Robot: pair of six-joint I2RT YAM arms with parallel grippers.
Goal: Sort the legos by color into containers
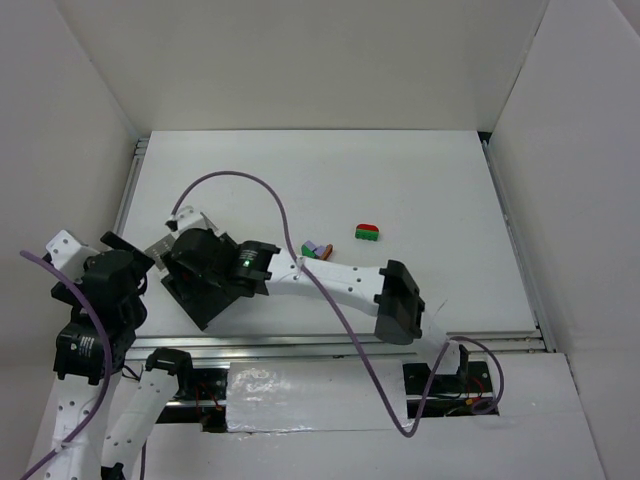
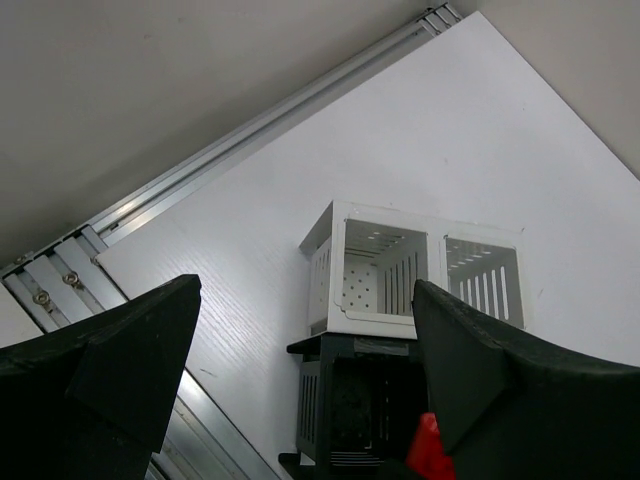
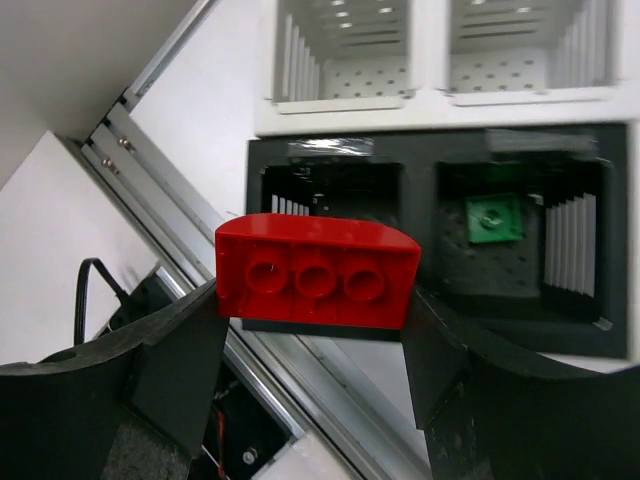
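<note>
I should move my right gripper down a little and over toward the bar, above the black box's section beside the one with the green lego.
My right gripper (image 3: 315,300) is shut on a red lego brick (image 3: 316,272), its underside tubes facing the camera, held just above the black box's (image 3: 424,215) left compartment. The right compartment holds a small green lego (image 3: 492,217). Seen from above, the right gripper (image 1: 200,262) hangs over the black box (image 1: 205,300) at the table's left. A red-on-green stack (image 1: 368,233) and a lilac-and-green cluster (image 1: 316,248) lie mid-table. My left gripper (image 2: 306,285) is open and empty, aimed at the box (image 2: 340,400) from its left side, with a bit of red lego (image 2: 430,452) showing.
White slotted compartments (image 3: 430,95) adjoin the black box on its far side. An aluminium rail (image 2: 130,215) runs along the table's left edge, another (image 1: 330,345) along the near edge. A purple cable (image 1: 300,270) loops over the right arm. White walls enclose the table.
</note>
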